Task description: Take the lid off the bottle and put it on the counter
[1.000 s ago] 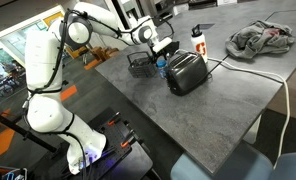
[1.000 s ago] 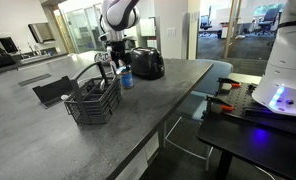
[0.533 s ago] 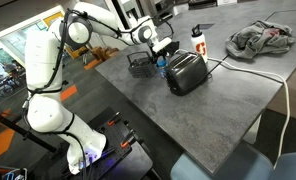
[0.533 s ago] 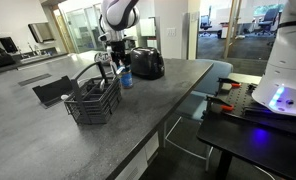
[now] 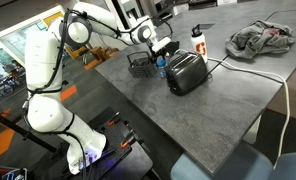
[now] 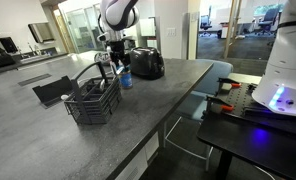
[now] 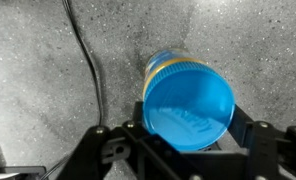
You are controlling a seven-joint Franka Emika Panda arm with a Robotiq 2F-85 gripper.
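Note:
Next, my gripper rises off the bottle, draws back and lowers the lid onto bare counter to release. That open spot lies back of my gripper.
In the wrist view the bright-blue lid (image 7: 188, 108) fills the space between my gripper's (image 7: 186, 122) two black fingers, which press on its left and right edges. Just beyond it shows the blue-labelled bottle's (image 7: 171, 64) shoulder with a yellow band, standing on the dark-grey counter (image 7: 38, 110). In both exterior views the gripper (image 5: 160, 51) (image 6: 122, 63) points down onto the small bottle (image 5: 160, 65) (image 6: 126, 79), between the toaster and the wire basket. I cannot tell whether the lid is still on the bottle's neck.
A black toaster (image 5: 186, 72) (image 6: 146, 63) stands next to the bottle, its cable (image 7: 83, 50) running over the counter. A wire basket (image 5: 140, 63) (image 6: 93, 100) is on the other side. A taller white bottle (image 5: 197, 40) and a grey cloth (image 5: 260, 40) lie farther off.

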